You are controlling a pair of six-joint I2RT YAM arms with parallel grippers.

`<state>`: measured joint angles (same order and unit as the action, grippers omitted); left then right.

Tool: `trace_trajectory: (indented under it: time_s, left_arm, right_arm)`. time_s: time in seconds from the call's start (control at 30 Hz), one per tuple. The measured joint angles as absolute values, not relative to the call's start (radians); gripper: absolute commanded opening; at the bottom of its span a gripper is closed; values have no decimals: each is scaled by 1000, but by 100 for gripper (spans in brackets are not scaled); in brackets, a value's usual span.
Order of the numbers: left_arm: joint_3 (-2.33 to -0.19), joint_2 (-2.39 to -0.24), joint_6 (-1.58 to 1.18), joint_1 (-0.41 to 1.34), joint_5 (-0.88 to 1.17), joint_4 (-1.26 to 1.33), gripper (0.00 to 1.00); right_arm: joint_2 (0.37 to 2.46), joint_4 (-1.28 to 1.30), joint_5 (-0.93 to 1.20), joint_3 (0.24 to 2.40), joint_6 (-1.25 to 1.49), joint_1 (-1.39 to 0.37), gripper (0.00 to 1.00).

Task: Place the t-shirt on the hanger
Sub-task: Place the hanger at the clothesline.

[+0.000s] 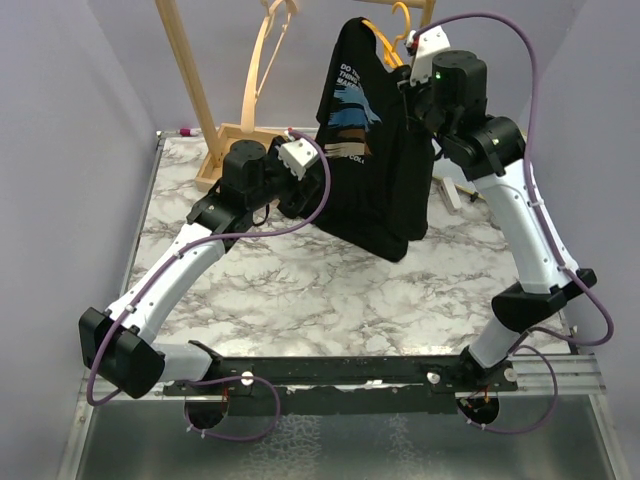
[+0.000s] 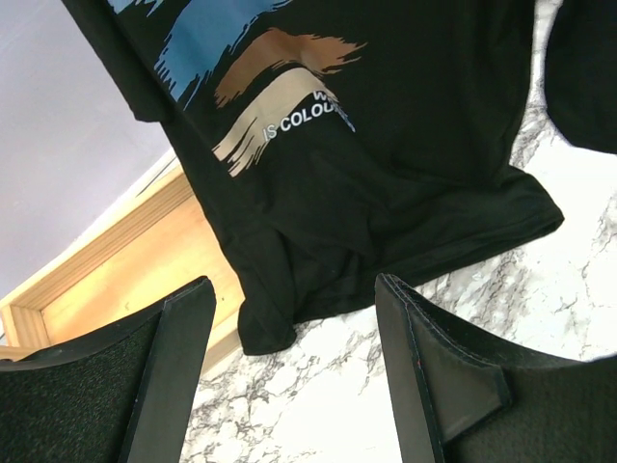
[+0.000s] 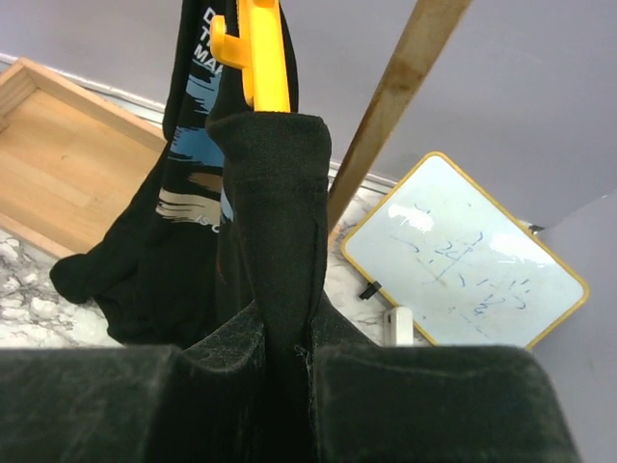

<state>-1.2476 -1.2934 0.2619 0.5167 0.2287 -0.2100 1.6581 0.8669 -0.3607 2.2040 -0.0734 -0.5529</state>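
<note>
The right gripper moves outward toward the rack pole [image 1: 428, 14] [image 3: 393, 98] next, carrying hanger and fold along, then opens, since the t-shirt already hangs draped over the hanger.
The black t-shirt [image 1: 370, 150] with its blue, white and tan print hangs draped over the yellow-orange hanger [image 1: 384, 45] at the back; its lower hem is above the table. My right gripper [image 1: 408, 85] is up at the shirt's top right. In the right wrist view it [image 3: 289, 352] is shut on a fold of the black t-shirt [image 3: 275, 212], just below the hanger's yellow arm [image 3: 260, 48]. My left gripper [image 1: 303, 198] is low, left of the shirt. In the left wrist view it [image 2: 294, 338] is open and empty, a little short of the shirt's hem [image 2: 386, 212].
A wooden rack [image 1: 195, 75] with a pale wooden hanger [image 1: 265, 60] stands at the back left on a wooden tray base [image 2: 116, 280]. A rack pole [image 3: 395, 96] rises behind the shirt. A small whiteboard [image 3: 463, 256] stands on the marble table [image 1: 330, 290] at the right.
</note>
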Motion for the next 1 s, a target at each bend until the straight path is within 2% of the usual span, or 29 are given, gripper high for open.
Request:
trace_trajectory:
  time_s: [0.3, 1.0]
  left_arm:
    - [-1225, -1293, 257, 511, 270, -210, 70]
    - [-1206, -1320, 245, 505, 315, -181, 70]
  right_arm:
    - [1739, 841, -295, 2288, -35, -542, 1]
    - [1782, 692, -313, 2305, -17, -508, 1]
